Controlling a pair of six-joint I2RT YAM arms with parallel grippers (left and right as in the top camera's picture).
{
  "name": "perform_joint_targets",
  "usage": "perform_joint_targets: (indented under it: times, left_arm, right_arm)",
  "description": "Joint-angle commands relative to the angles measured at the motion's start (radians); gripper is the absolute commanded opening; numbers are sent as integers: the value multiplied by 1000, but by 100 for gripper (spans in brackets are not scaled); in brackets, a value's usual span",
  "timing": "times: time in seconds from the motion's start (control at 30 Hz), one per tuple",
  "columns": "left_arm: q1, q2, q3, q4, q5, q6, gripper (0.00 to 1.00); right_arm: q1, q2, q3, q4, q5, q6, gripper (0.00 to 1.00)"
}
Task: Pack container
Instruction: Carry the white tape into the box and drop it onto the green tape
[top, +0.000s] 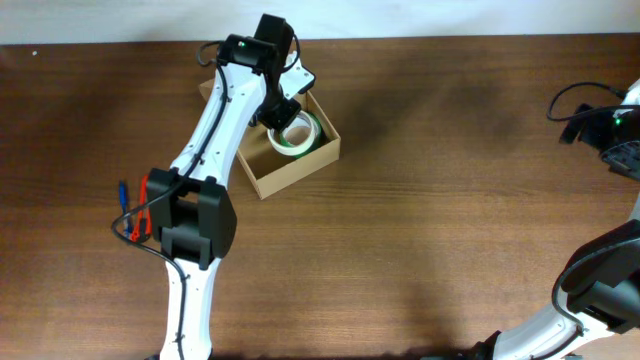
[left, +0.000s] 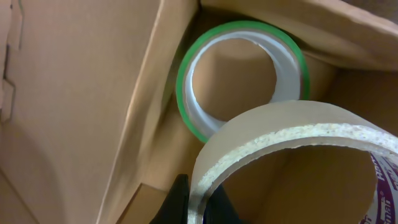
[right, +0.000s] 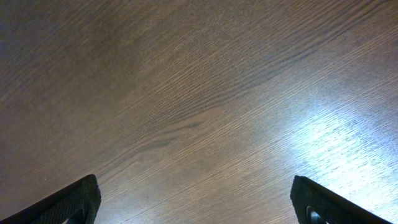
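Observation:
Next, my left gripper lowers toward the green-edged tape roll (top: 296, 136) (left: 241, 79) and releases the side of its roll over it. That roll lies flat in the box below the held roll.
The container is a tan cardboard box (top: 300, 165) at the table's back centre-left, its lid open. A green-edged tape roll (top: 296, 136) lies inside it; it also shows in the left wrist view (left: 242, 74). My left gripper (top: 278, 108) is just above the box, shut on the wall of a second roll, a clear tape roll with a cardboard core (left: 292, 155), one finger inside its ring and one outside (left: 198, 202). My right gripper (right: 199, 199) is open and empty above bare table, at the far right in the overhead view (top: 625, 125).
The box's inner wall (left: 81, 106) stands close on the left of the held roll. Red and blue hand tools lie on the table to the left of the left arm. Brown wooden table (top: 450, 220) surrounds the box.

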Motion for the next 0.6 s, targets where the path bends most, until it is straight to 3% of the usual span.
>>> perform_joint_targets:
  times: [0.0, 0.57]
  left_arm:
    - [4, 32, -6, 23, 31, 2, 1]
    - [-6, 122, -6, 130, 35, 1, 2]
  right_arm:
    - [-7, -13, -5, 0, -13, 5, 99]
    - [-7, -13, -5, 0, -13, 5, 99]
